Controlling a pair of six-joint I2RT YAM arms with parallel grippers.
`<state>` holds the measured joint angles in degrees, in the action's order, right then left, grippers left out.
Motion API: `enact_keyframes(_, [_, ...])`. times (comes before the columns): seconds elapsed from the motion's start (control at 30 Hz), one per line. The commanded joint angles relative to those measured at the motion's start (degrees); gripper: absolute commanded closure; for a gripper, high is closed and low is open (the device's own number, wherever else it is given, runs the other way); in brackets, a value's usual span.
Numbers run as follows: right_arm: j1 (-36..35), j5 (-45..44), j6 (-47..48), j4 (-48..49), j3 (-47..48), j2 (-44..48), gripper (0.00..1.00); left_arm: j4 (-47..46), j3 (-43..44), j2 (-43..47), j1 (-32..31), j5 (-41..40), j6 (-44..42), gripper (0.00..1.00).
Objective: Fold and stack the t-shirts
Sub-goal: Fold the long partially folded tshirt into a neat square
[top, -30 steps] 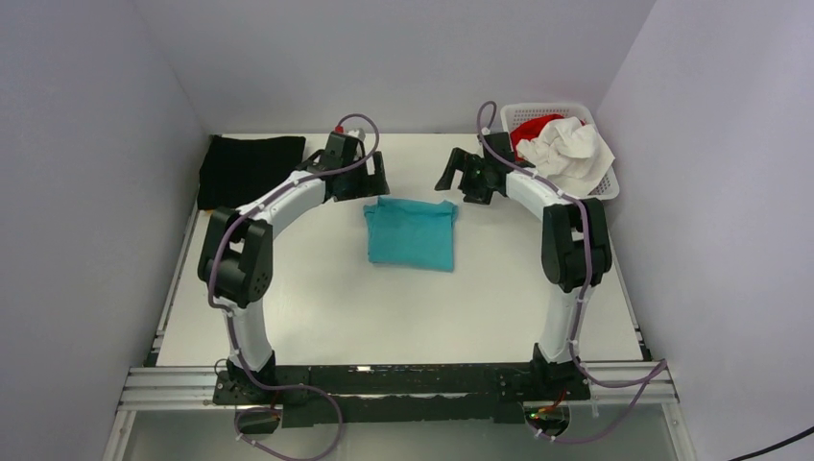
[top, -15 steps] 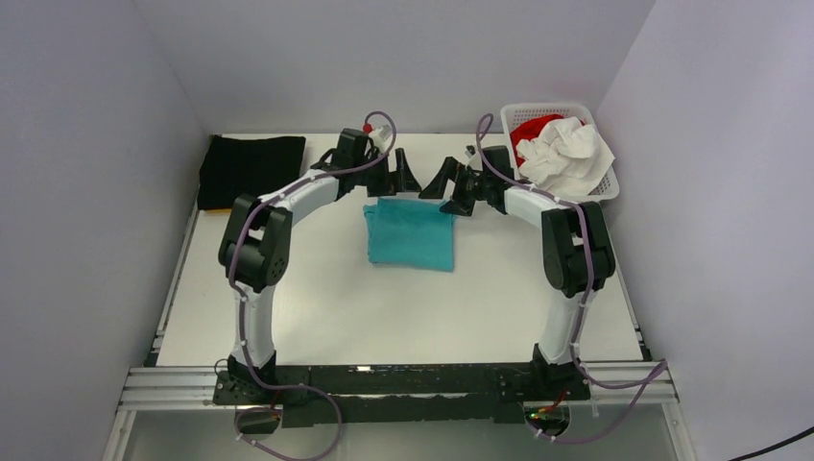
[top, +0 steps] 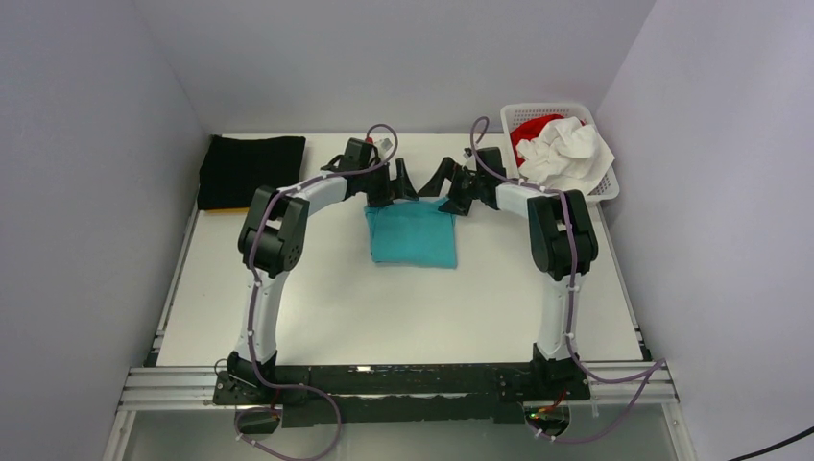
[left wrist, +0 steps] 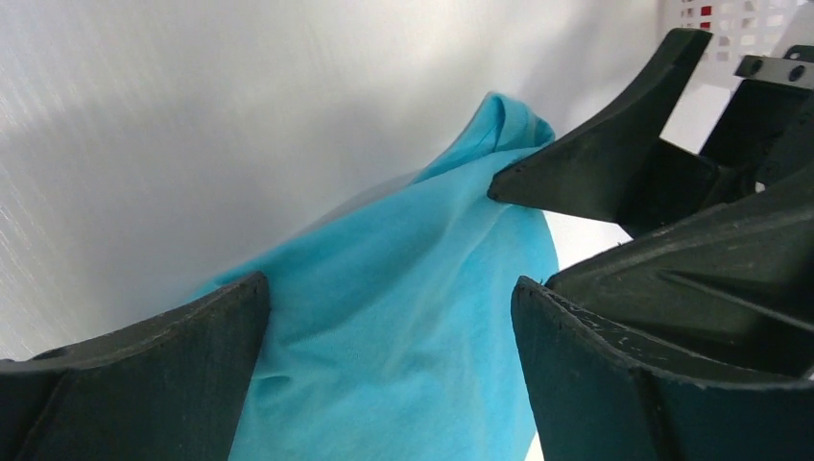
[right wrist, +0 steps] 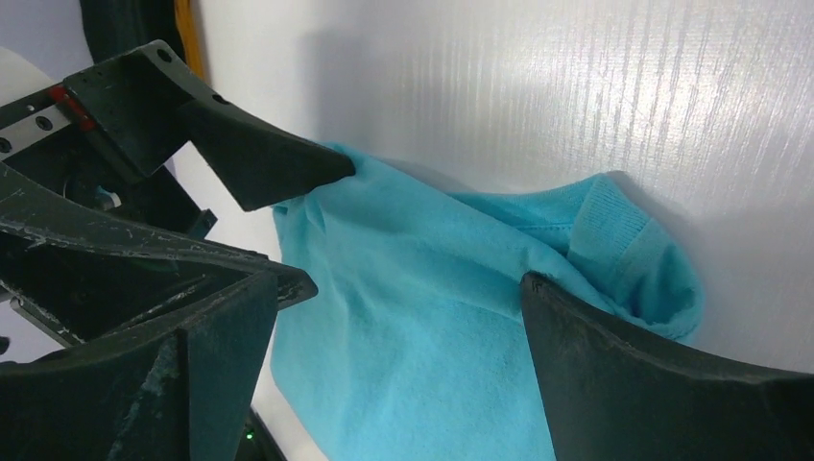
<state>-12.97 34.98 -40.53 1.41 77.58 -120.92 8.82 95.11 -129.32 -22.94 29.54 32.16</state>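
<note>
Next, my left gripper lifts back toward the turquoise t-shirt's side edge nearest the black t-shirt [left wrist: 248,420]. It then lowers onto that fold, since the shirt already lies folded.
A folded turquoise t-shirt [top: 413,235] lies mid-table. My left gripper [top: 397,183] is open over its far left edge, and my right gripper [top: 447,187] is open over its far right corner. The left wrist view shows the turquoise cloth [left wrist: 403,327] between my open left fingers. The right wrist view shows the cloth [right wrist: 432,327] between my open right fingers, with a sleeve fold [right wrist: 634,259] at the right. A folded black t-shirt [top: 250,171] lies at the far left. White [top: 568,154] and red [top: 530,130] shirts sit in the basket.
A white lattice basket [top: 607,188] stands at the far right corner. An orange-yellow edge [top: 223,211] peeks from under the black shirt. The two grippers stand close together, tips nearly facing. Side walls close in left and right.
Both grippers have moved inward and down toward the far edge of the turquoise shirt. The shirt has moved slightly to the right.
</note>
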Motion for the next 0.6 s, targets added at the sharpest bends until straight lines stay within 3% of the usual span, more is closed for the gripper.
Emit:
enact_keyframes(0.0, [-0.3,-7.69,4.58,-5.44,2.77,1.41,0.0,4.08,1.8,0.03,-0.79,-1.88,-1.45,0.01])
enact_keyframes(0.17, [-0.33,-12.39,9.15,-6.98,3.83,10.69,0.0,3.68,2.12,6.21,-0.79,-3.36,-3.37,0.01])
enact_keyframes(0.3, [0.12,-19.93,10.67,-2.83,-5.01,25.08,0.0,4.07,1.27,13.52,-0.79,-6.19,-5.66,0.01])
enact_keyframes(0.4, [1.22,-25.87,8.97,-1.76,-13.52,33.97,0.0,1.3,-5.14,20.74,-0.87,-7.59,-6.88,0.01])
enact_keyframes(0.57, [5.79,-27.01,4.92,-0.04,-25.11,44.3,0.0,-2.53,-19.41,32.03,-0.85,-13.0,-5.82,0.0])
